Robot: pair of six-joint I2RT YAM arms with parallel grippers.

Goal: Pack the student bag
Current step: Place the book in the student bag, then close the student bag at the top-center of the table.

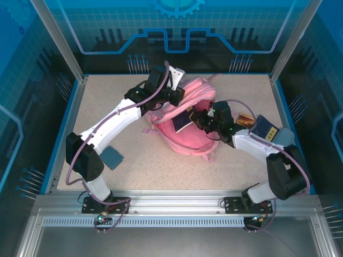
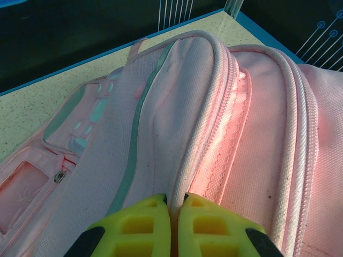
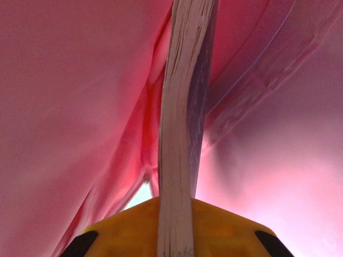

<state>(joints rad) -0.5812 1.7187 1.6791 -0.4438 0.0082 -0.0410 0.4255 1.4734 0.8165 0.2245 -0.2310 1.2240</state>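
Note:
Next, my left gripper draws back and down and releases the bag's rim over the bag's opening, now that the booklet sits partly inside.
The pink student bag lies in the middle of the table with its mouth open towards the right. My left gripper is shut on the corded rim of the bag's opening, its yellow fingers pinching the piping at the bag's far edge. My right gripper is shut on a dark blue booklet that stands partly inside the opening. In the right wrist view the booklet's white page edge rises from between the jaws, with the bag's pink lining all around it.
A second dark blue booklet and a small brown object lie at the right, behind my right arm. A grey-blue flat square lies on the table by my left arm's base. Pink straps trail from the bag's near side.

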